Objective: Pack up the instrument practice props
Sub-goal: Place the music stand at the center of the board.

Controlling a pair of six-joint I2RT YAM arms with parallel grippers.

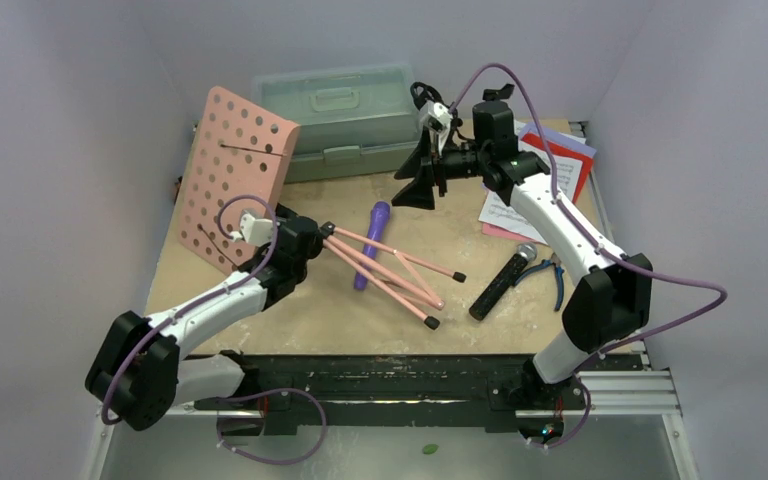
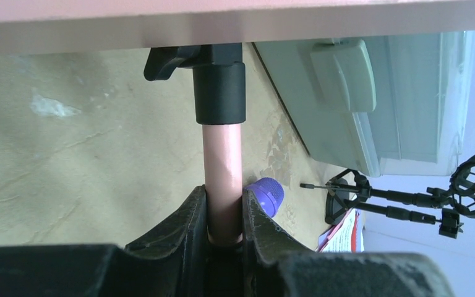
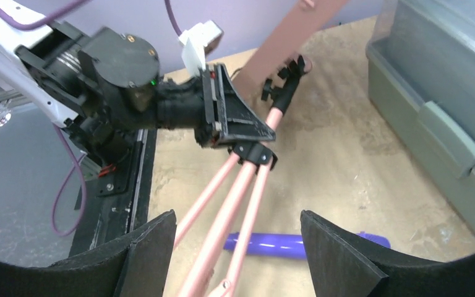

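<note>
The left gripper brings the tilted tripod back and down next, its legs nudging the purple microphone outward, and releases it on the bare tabletop there.
The pink tripod lies tilted over the table. Its perforated pink tray (image 1: 237, 172) is raised at the left and its legs (image 1: 392, 276) splay toward the middle. My left gripper (image 1: 312, 236) is shut on the tripod's pink pole (image 2: 221, 154), just below the black collar. My right gripper (image 1: 412, 184) is open near the case front, holding nothing. In its wrist view the tripod legs (image 3: 222, 204) and the purple microphone (image 3: 272, 243) show beyond its fingers. The purple microphone (image 1: 372, 240) lies under the legs. The black silver-headed microphone (image 1: 503, 282) lies right of centre. Red and white sheet-music pages (image 1: 552, 178) are at the back right. A black mic mount (image 2: 473, 182) stands beyond them.
A grey-green plastic case (image 1: 345, 112), lid shut, stands against the back wall. Blue-handled pliers (image 1: 552, 276) lie beside the black microphone. The right arm reaches over the sheet music. A black rail (image 1: 380, 375) runs along the near table edge.
</note>
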